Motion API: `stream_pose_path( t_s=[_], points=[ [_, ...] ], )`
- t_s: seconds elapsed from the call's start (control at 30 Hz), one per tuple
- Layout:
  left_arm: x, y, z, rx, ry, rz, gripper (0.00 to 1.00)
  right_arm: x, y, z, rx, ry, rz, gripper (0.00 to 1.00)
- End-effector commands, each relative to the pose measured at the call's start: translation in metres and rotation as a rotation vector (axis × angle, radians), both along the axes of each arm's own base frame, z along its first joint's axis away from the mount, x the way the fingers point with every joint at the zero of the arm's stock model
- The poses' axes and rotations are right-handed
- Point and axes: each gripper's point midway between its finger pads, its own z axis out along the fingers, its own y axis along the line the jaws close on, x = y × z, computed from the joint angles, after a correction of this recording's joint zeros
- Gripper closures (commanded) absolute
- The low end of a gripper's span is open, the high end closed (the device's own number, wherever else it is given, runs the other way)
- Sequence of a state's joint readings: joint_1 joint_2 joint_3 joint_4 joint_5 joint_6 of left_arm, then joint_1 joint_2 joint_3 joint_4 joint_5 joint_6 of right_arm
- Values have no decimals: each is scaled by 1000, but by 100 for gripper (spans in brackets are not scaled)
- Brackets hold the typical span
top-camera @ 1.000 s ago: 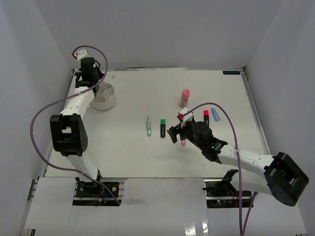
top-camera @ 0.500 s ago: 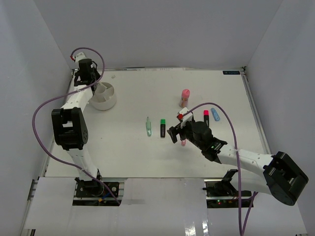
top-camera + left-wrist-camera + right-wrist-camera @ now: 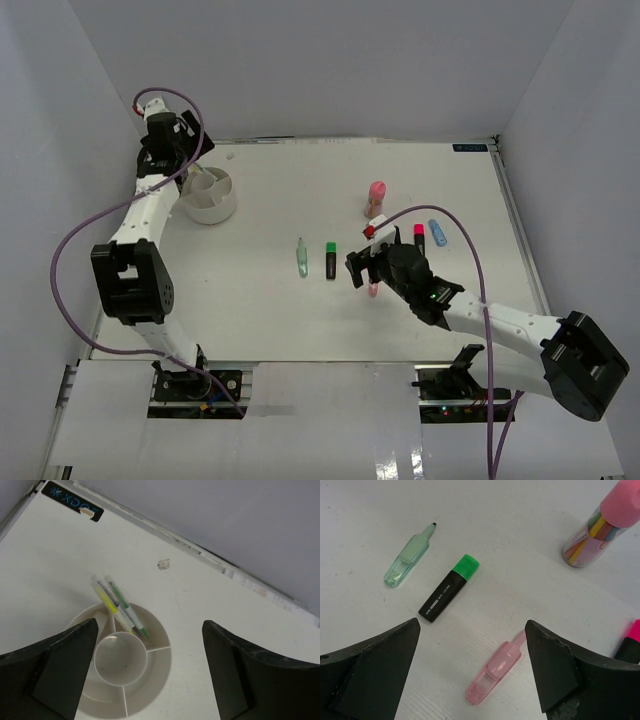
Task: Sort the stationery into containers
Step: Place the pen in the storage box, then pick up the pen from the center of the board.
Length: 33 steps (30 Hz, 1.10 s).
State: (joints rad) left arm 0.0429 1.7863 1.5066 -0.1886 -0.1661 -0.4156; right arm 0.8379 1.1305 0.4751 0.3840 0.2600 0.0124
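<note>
I should next turn my right gripper to the right in the top view and lower it onto the red-capped marker's black body (image 3: 420,245) (image 3: 628,651), because it lies at an angle to my fingers.
The white round container (image 3: 214,209) stands at the back left, and its divider walls (image 3: 156,672) show in the left wrist view. Thin pens (image 3: 118,606), yellow and green, lean in one outer compartment. My left gripper (image 3: 178,160) hangs open just above the container (image 3: 150,625), holding nothing. My right gripper (image 3: 366,270) is open low over a pink marker (image 3: 495,673), which lies flat between the fingers (image 3: 472,625), untouched. Left of it lie a green-capped black marker (image 3: 447,596) and a pale green marker (image 3: 409,555).
A pink tube (image 3: 376,198) of pens stands upright behind the right gripper. A red-capped marker (image 3: 419,238) and a blue one (image 3: 437,232) lie to its right. A small pale scrap (image 3: 163,564) sits beyond the container. The walls close in at the back and on both sides.
The left gripper has opened and drawn up and back from the container, leaving the pens in it. The right gripper has barely shifted over the pink marker.
</note>
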Motion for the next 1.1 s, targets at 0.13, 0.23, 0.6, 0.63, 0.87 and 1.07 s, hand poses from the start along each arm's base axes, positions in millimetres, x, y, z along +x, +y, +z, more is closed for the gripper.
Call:
stream_pose_path(
  t_s=[0.13, 0.23, 0.6, 0.63, 0.87, 1.07],
  points=[
    [-80, -68, 96, -109, -97, -263, 2, 10, -34, 22, 24, 31, -221, 6],
    [-118, -101, 81, -142, -32, -382, 2, 14, -58, 18, 17, 59, -339, 5],
    [-215, -119, 6, -93, 40, -532, 2, 55, -157, -34, 32, 290, -649, 0],
    [-223, -119, -1, -92, 38, -538, 2, 61, -155, -32, 34, 296, -639, 0],
    [-244, -118, -7, -83, -20, -541, 2, 85, -167, -57, -1, 372, -669, 14],
    [-251, -102, -1, -36, -61, -465, 2, 94, -164, -77, -34, 422, -647, 24]
  ],
)
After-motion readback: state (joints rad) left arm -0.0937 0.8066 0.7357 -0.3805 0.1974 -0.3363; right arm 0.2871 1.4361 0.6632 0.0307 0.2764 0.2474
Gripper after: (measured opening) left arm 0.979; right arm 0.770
